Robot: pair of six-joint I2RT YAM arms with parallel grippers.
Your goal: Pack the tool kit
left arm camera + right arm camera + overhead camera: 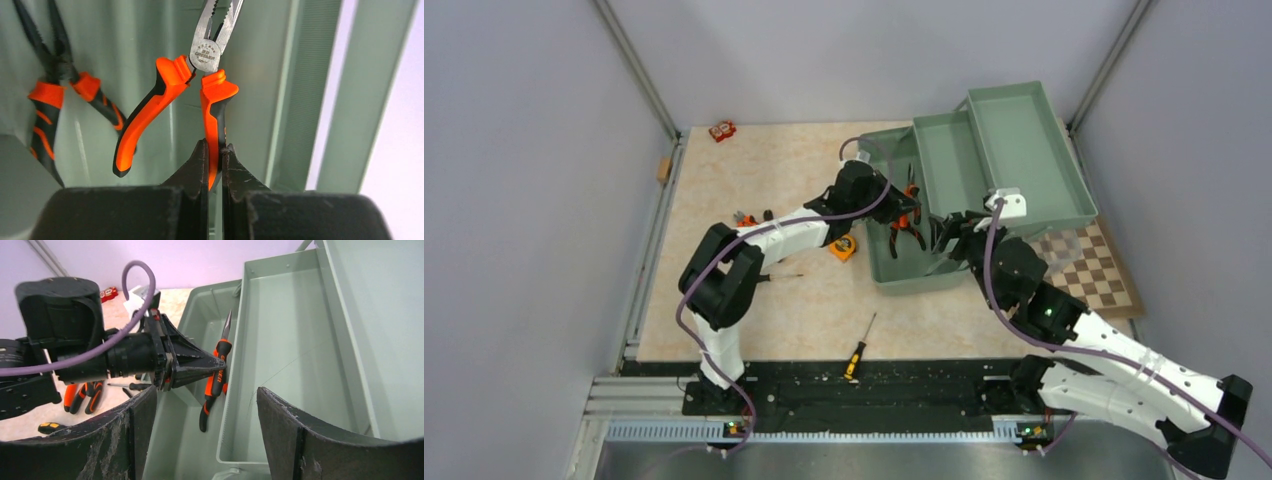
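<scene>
My left gripper should lower the pliers it holds onto the bare bottom of the toolbox below it, beside the inner tray and clear of the second pair, and let go of them.
The sage-green toolbox (919, 275) stands open at the back right, with its inner tray (949, 160) swung back. My left gripper (902, 215) reaches into the box and is shut on one handle of orange-black pliers (212, 115), which hang open-handled above the box floor. A second pair of pliers (50, 95) lies in the box to the left. My right gripper (946, 235) is open and empty at the box's near right edge. The right wrist view shows the held pliers (217, 375). An orange tape measure (844, 248) lies left of the box. A yellow-black screwdriver (856, 355) lies near the front edge.
Another pair of pliers (749, 218) and a dark screwdriver (779, 278) lie on the table under the left arm. A brown-and-cream chessboard (1099, 265) lies right of the box. A small red object (722, 130) sits at the back left.
</scene>
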